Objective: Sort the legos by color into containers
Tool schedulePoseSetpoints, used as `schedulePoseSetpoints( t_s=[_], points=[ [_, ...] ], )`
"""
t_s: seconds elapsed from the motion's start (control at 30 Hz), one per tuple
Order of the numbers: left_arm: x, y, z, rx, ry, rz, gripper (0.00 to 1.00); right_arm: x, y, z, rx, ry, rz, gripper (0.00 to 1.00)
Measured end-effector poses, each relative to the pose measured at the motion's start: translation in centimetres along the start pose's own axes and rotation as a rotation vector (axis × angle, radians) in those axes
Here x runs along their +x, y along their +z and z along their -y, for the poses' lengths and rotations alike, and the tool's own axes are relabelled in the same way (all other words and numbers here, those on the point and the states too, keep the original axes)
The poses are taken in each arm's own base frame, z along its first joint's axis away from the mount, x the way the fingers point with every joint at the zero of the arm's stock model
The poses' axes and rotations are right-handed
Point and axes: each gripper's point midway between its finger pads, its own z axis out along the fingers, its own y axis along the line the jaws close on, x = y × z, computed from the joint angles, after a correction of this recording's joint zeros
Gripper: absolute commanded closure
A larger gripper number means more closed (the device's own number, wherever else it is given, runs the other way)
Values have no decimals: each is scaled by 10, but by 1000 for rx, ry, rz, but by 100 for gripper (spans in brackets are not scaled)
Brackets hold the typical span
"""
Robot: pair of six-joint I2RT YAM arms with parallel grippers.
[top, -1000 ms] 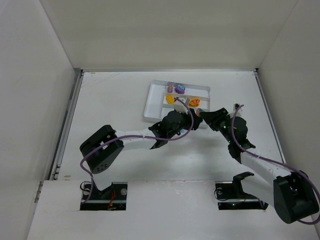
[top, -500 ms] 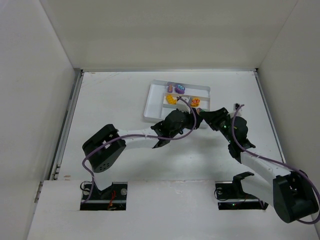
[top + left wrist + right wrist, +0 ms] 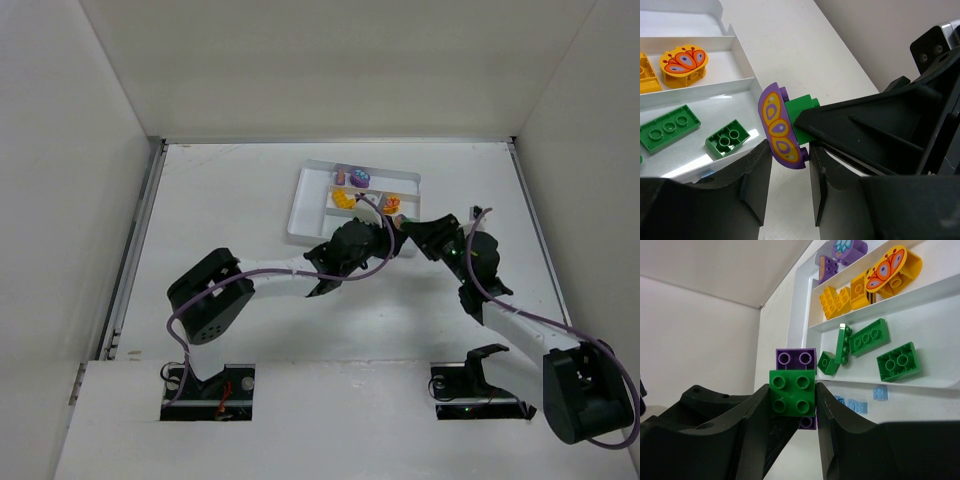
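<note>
I should next carry the purple brick outward and down with my left gripper to the purple section's empty end (image 3: 391,183) (image 3: 680,22), as it lies outward, and let go of the brick there beside matching bricks.
A clump of a green brick (image 3: 792,392) and a purple brick with a yellow-orange pattern (image 3: 781,127) hangs over the right front part of the white tray (image 3: 305,205). My right gripper (image 3: 792,395) is shut on the green brick (image 3: 802,111). My left gripper (image 3: 788,155) has its fingertips on both sides of the purple brick's lower end. In the top view the two grippers, left (image 3: 388,238) and right (image 3: 408,232), meet tip to tip. The tray holds green bricks (image 3: 897,361), yellow-orange bricks (image 3: 837,300) and purple bricks (image 3: 842,250) in separate narrow sections.
The tray's tall left section (image 3: 308,195) shows no bricks. Small pale blue pieces (image 3: 855,405) show by the tray's near wall. White walls (image 3: 100,150) surround the table. Both arms stretch across the middle of the table towards the tray.
The left gripper has moved a little right and towards the tray, closing up against the right gripper. The right gripper has stayed in place.
</note>
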Motion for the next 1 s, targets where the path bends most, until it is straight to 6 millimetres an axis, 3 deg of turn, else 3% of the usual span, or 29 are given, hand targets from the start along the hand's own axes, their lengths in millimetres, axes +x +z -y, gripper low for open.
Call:
schedulePoseSetpoints(
  t_s=[0.33, 0.6, 0.7, 0.9, 1.0],
  points=[
    [-4, -16, -6, 31, -7, 3, 82, 7, -4, -9, -50, 24, -59, 69],
    [-18, -25, -76, -149, -2, 30, 82, -6, 0, -9, -64, 28, -18, 70],
    [-18, -31, -85, -169, -3, 30, 82, -4, 3, 0, -35, 28, -19, 70],
    [-33, -35, -86, -169, -10, 61, 81, 1, 18, 42, 151, -30, 1, 69],
    [-36, -35, -87, -170, -14, 66, 80, 2, 26, 54, 237, -95, 12, 68]
  ],
)
